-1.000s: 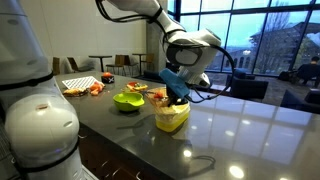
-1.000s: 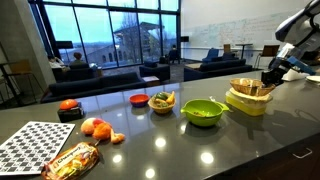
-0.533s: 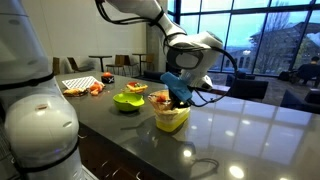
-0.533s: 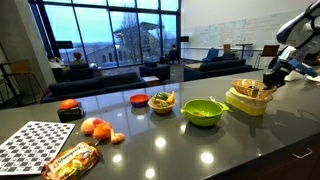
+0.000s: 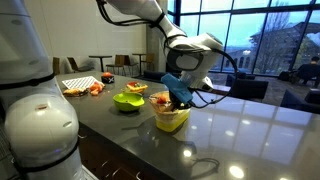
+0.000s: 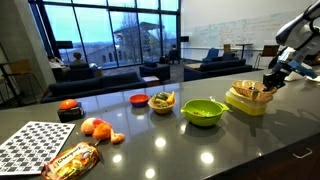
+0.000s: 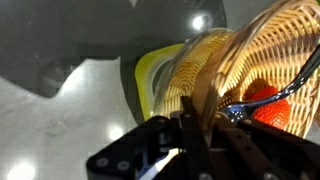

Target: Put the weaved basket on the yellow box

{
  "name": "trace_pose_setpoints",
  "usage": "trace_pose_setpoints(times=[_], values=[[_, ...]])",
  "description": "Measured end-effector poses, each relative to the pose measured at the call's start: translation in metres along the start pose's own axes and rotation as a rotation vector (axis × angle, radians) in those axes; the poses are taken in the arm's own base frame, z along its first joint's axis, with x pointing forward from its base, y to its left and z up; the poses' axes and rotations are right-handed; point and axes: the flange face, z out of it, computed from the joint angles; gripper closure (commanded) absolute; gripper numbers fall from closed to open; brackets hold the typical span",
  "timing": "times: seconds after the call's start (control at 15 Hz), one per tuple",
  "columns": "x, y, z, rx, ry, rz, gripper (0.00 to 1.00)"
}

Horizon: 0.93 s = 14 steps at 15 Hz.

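Observation:
Next, my gripper shifts the basket's rim [image 7: 250, 50] away from the green bowl, further over the yellow box [image 5: 171, 121], then opens.
The weaved basket [image 5: 168, 101] rests on top of the yellow box [image 5: 171, 121] on the dark counter; both exterior views show it [image 6: 249, 90] on the box [image 6: 244, 105]. My gripper [image 5: 181, 97] is at the basket's edge [image 6: 268, 84]. In the wrist view the fingers [image 7: 198, 122] are shut on a strip of the basket's rim [image 7: 250, 50], with the yellow box's rim [image 7: 148, 78] showing beneath. Red and blue items lie inside the basket.
A bright green bowl [image 6: 203, 111] stands beside the box, also in an exterior view [image 5: 127, 100]. Further along are a small dish with fruit [image 6: 162, 101], a red dish [image 6: 139, 99], oranges [image 6: 97, 128], a snack bag [image 6: 72, 160] and a checkered mat [image 6: 35, 145].

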Motion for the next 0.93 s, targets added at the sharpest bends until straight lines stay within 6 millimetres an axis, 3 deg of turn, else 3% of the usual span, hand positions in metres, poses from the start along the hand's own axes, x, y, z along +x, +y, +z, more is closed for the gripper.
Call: trace_pose_setpoints(times=[0.93], values=[[0.009,0.013,0.011,-0.04,0.014,-0.016,0.98]])
